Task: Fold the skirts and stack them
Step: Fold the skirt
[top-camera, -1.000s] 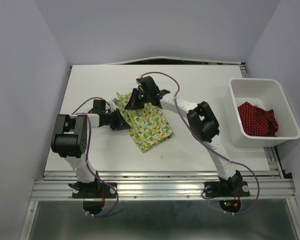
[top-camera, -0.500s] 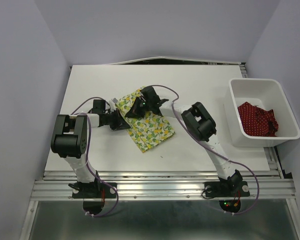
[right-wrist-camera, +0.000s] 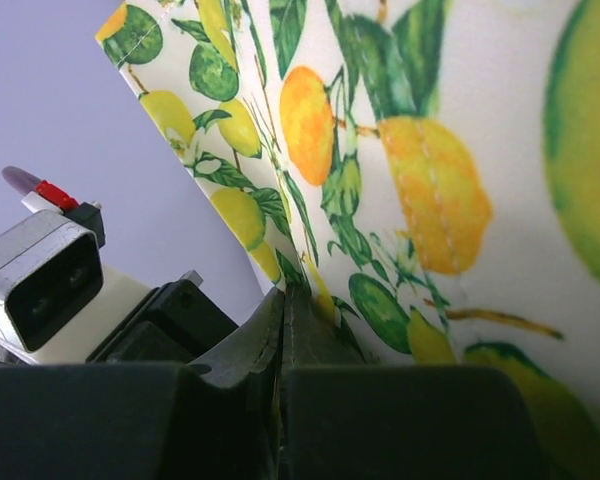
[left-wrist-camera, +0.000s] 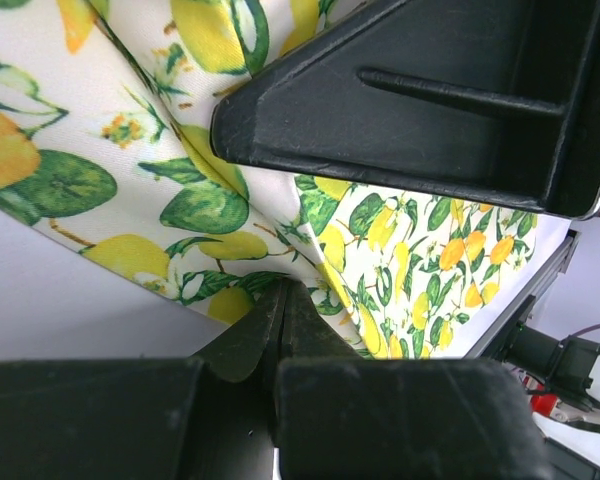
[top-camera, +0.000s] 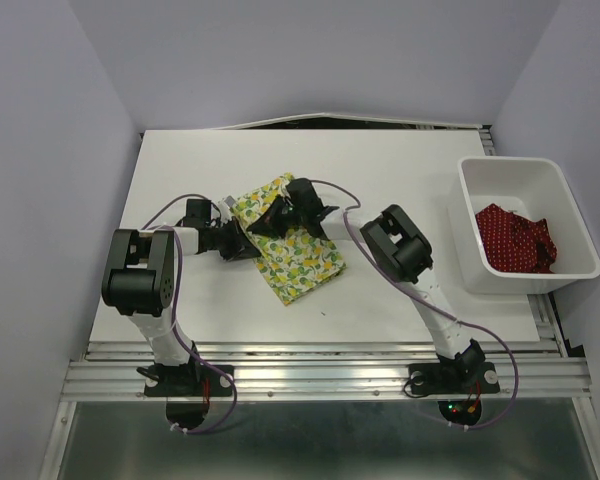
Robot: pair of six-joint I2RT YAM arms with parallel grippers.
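The robot's left gripper will next pull the creased edge outward to the skirt's far corner (top-camera: 234,206), so that the cloth spreads flat, and then release it.
The lemon-print skirt (top-camera: 298,258) lies partly folded near the middle of the table. My left gripper (top-camera: 248,244) is shut on its left edge; the cloth (left-wrist-camera: 130,180) runs out from between the closed tips. My right gripper (top-camera: 276,216) is shut on the far edge and holds a flap of it (right-wrist-camera: 420,180) lifted over the skirt. The two grippers are close together. The red dotted skirt (top-camera: 515,240) lies crumpled in the white bin (top-camera: 500,172) at the right.
The white table (top-camera: 400,300) ends at a metal rail along the near edge. The bin stands at the table's right edge. Purple walls close in the left, right and back.
My right gripper has carried the skirt's far edge toward me and to the left, folding the flap over the skirt. The left gripper has stayed in place.
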